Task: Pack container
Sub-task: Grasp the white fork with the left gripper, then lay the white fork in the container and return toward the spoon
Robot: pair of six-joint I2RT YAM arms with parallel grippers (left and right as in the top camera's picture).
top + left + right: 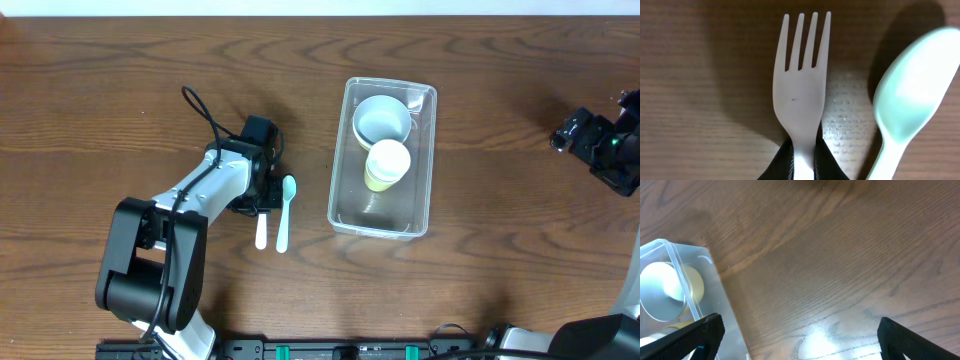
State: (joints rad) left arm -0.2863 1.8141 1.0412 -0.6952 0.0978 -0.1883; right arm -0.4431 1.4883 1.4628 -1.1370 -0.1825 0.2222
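My left gripper lifts over the container's rim next, then releases the fork (261,228) from above the container's empty near end (382,210). That end lies to the gripper's right in the overhead view.
The clear rectangular container (383,215) stands right of the table's middle and holds a white bowl (381,119) and a pale yellow cup (387,163). It also shows at the left of the right wrist view (682,280). A white plastic fork (261,228) and a mint green spoon (285,211) lie side by side on the wood, left of the container. My left gripper (258,195) is shut on the fork's handle (801,100), down at the table, with the spoon (907,100) just to its right. My right gripper (797,335) is open and empty at the far right (600,145).
The table is dark brown wood (500,280). A black cable (205,110) loops from the left arm. The left arm's base (233,348) stands at the front left.
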